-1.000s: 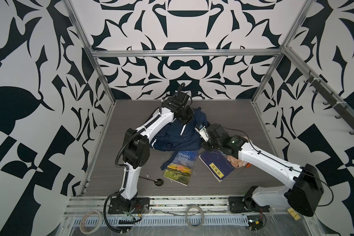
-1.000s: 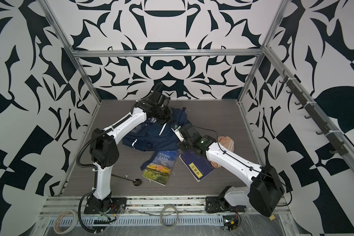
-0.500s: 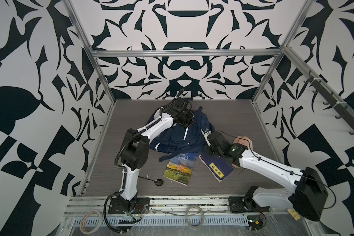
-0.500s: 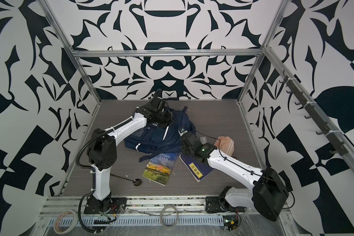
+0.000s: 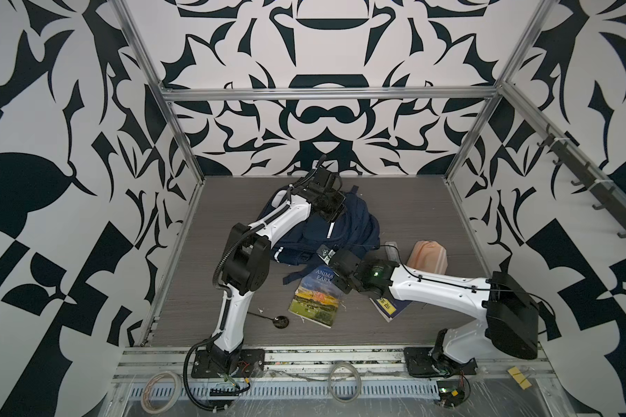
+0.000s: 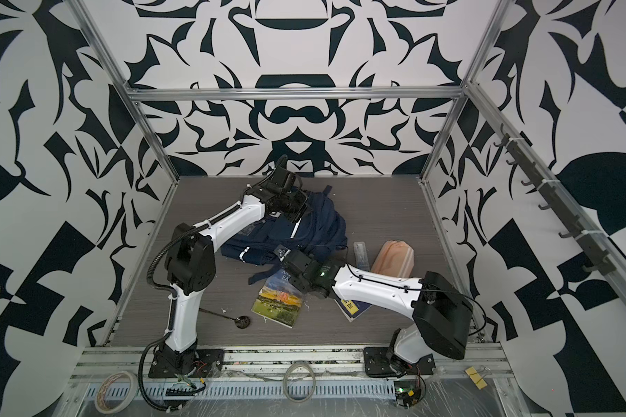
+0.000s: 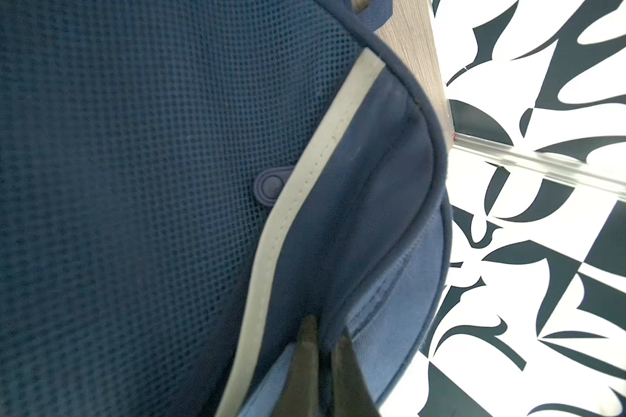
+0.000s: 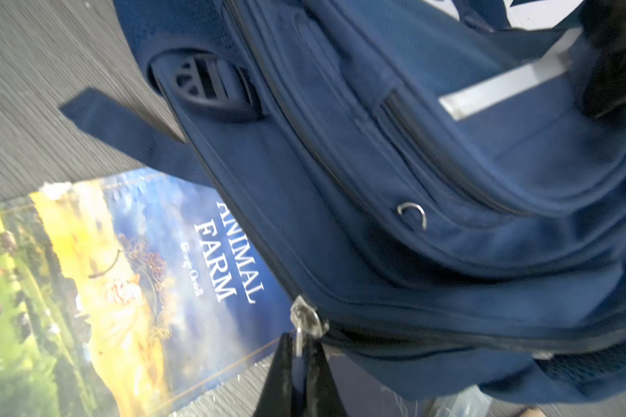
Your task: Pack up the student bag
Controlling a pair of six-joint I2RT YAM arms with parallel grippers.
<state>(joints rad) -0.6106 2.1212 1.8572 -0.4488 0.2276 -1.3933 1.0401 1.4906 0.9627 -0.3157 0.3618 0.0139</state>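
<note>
That part of the zip is still shut. My right gripper needs to pull along the bag's near edge past the buckle to the mesh pocket (image 5: 289, 255) (image 8: 148, 50) next and let go of the zip tab.
The navy student bag (image 5: 340, 231) (image 6: 304, 231) lies on its side mid-table in both top views. At the bag's far end my left gripper (image 5: 332, 216) (image 6: 294, 216) presses down; the left wrist view shows it (image 7: 324, 339) shut on a fold of the bag's navy rim beside a pale stripe (image 7: 304, 187). My right gripper (image 5: 329, 253) (image 6: 285, 253) sits at the bag's near edge. In the right wrist view it (image 8: 299, 346) is shut on the tab of the metal zip pull (image 8: 304, 319) of a long zip.
An Animal Farm book (image 5: 318, 299) (image 8: 123, 281) lies in front of the bag, partly under a strap. A dark blue book (image 5: 389, 307) sits under my right arm. A peach pouch (image 5: 429, 256) and a clear flat case (image 6: 361, 254) lie at the right, a black-headed rod (image 5: 281, 320) at the front left.
My right gripper has moved left and toward the front with the zip pull in it, uncovering the pouch. The bag has shifted only a little, the left gripper staying at its far end.
</note>
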